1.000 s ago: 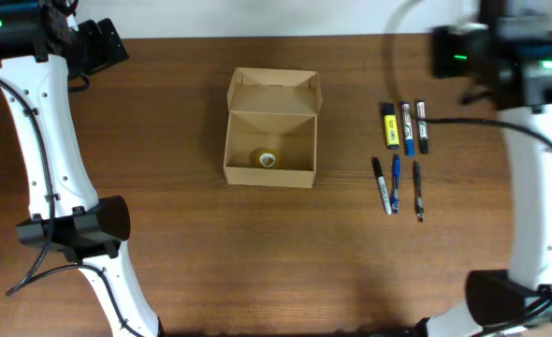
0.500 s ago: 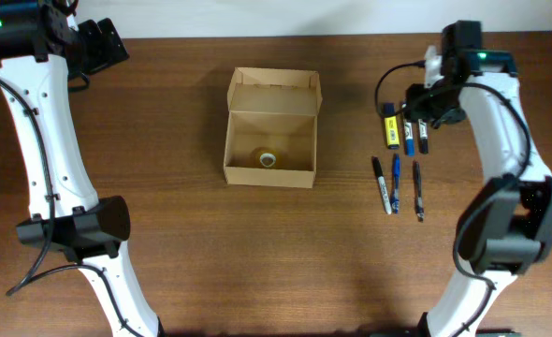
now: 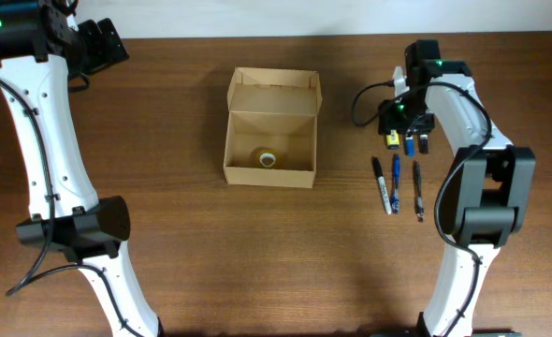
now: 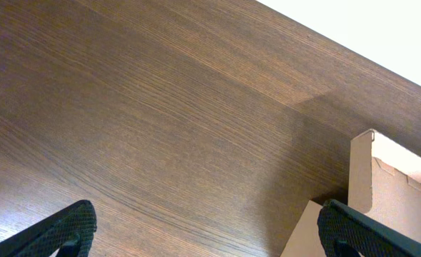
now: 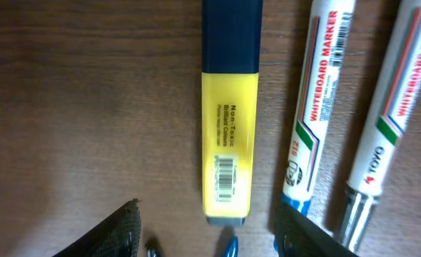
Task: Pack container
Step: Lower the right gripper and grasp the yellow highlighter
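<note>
To grab the yellow highlighter [image 5: 230, 143] still below its open fingers, my right gripper should lower onto the highlighter's barcode end first, then close.
The container [image 3: 270, 140] is an open tan cardboard box at the table's middle, its flap lid standing at the far side; its corner shows in the left wrist view [image 4: 385, 182]. A small tape roll [image 3: 268, 159] lies inside. My right gripper [image 3: 403, 120] is open, low over a yellow highlighter [image 5: 230, 143], which lies below its fingers [image 5: 207, 239]. Two whiteboard markers [image 5: 316, 107] lie right of the highlighter. My left gripper [image 4: 210, 235] is open and empty, at the far left corner [image 3: 98, 45], apart from the box.
Three thin pens [image 3: 396, 184] lie in a row just in front of the highlighter and markers. The brown wooden table [image 3: 210, 253] ends at a white edge along the back. Both white arm bases stand at the front corners.
My right arm has come almost straight down over the highlighter and markers. The left arm and the box have not moved.
</note>
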Robot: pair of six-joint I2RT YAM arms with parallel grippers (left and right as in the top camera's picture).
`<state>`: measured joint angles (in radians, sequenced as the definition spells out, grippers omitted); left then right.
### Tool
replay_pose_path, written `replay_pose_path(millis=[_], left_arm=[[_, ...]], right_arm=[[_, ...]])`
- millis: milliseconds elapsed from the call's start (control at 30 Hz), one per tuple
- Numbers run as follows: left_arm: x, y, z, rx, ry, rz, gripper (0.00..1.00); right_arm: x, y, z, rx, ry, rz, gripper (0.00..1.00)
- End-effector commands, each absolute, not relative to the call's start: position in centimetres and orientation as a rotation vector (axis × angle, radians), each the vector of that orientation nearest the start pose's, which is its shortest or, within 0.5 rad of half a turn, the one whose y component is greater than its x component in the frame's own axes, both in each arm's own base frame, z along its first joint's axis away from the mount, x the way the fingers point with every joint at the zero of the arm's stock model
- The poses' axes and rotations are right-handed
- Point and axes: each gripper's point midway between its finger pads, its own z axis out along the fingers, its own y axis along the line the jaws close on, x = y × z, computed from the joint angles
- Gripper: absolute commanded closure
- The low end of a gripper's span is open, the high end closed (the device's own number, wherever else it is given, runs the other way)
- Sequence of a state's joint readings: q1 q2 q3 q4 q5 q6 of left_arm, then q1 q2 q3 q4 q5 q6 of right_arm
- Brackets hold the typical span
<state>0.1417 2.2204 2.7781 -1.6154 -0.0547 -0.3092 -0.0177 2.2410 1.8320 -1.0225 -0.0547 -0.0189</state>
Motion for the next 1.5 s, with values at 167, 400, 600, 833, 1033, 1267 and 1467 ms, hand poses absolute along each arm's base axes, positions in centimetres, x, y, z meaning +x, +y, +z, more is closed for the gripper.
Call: replay_pose_path(millis=[167, 400, 600, 833, 1033, 1267, 1467], left_arm=[[47.0, 7.7, 29.6, -0.590, 2.541, 0.004, 0.00], [47.0, 7.7, 29.6, -0.590, 2.541, 0.004, 0.00], [47.0, 7.7, 29.6, -0.590, 2.542, 0.004, 0.00], [47.0, 7.7, 29.6, -0.590, 2.542, 0.004, 0.00], [47.0, 7.7, 29.6, -0.590, 2.541, 0.004, 0.00], [47.0, 7.7, 29.6, -0.590, 2.541, 0.004, 0.00], [47.0, 7.7, 29.6, -0.590, 2.541, 0.004, 0.00]], right_arm=[[46.8, 0.6, 1.3, 0.004, 3.029, 0.101, 0.41], [47.6, 0.2, 1.0, 0.027, 3.003, 0.067, 0.41], [47.6, 0.1, -0.1, 0.028, 3.016, 0.062, 0.41], [47.1, 0.1, -1.1, 0.030, 3.047, 0.062, 0.55], [46.8, 0.1, -1.1, 0.030, 3.056, 0.061, 0.73], [46.4, -0.3, -1.1, 0.033, 3.074, 0.023, 0.94], [47.6, 0.6, 2.6, 0.078, 3.031, 0.108, 0.96]])
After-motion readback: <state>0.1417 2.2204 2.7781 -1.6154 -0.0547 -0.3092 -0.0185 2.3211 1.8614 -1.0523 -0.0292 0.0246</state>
